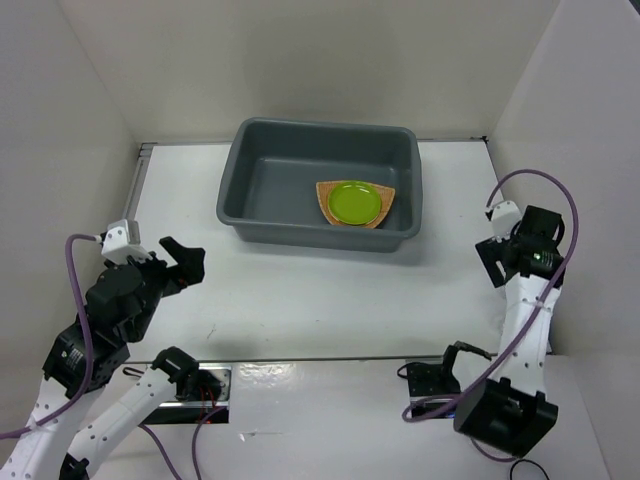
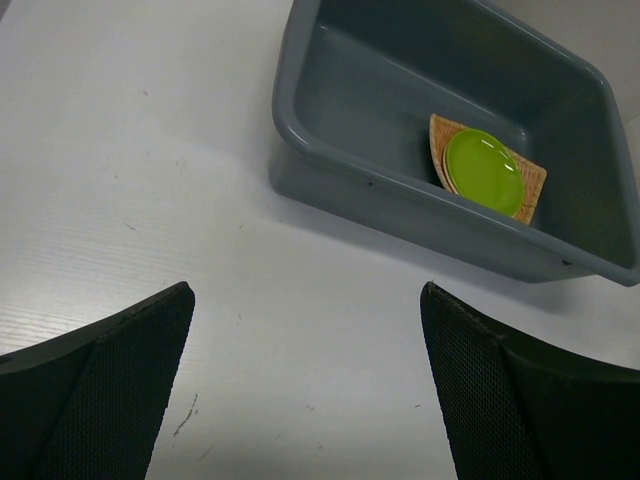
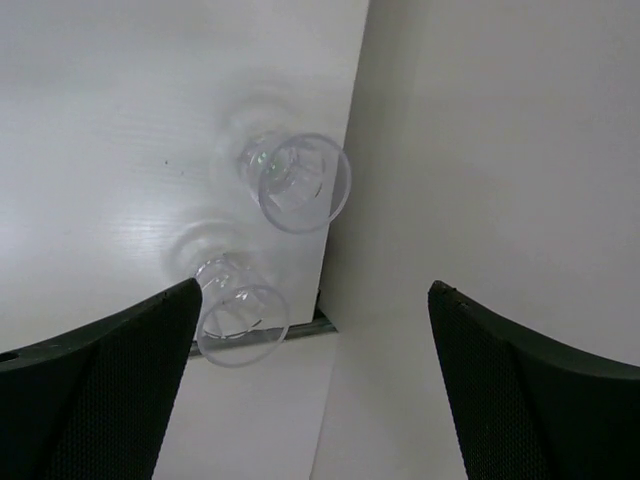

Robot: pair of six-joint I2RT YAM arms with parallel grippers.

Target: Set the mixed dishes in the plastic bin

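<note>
My right gripper moves down next onto the farther clear cup's rim (image 3: 262,192), at the side away from the wall, since the wall stands close beside the cup.
The dark grey plastic bin (image 1: 238,190) stands at the back middle of the table. Inside it the lime-green round plate (image 1: 355,203) lies on the orange woven fan-shaped plate (image 1: 325,194). Both also show in the left wrist view, the green plate (image 2: 483,170) on the orange plate (image 2: 532,186) in the bin (image 2: 400,212). My left gripper (image 1: 190,262) (image 2: 306,290) is open and empty over the bare table, left of the bin. My right gripper (image 1: 495,262) (image 3: 312,288) is open and empty at the table's right edge. Two small clear cups (image 3: 295,182) (image 3: 240,315) stand below it by the wall. The cream saucer is out of view.
White walls close in the table on the left, back and right. A metal strip (image 3: 300,325) runs along the table edge just beside the nearer cup. The right wall (image 3: 480,150) is close to both cups.
</note>
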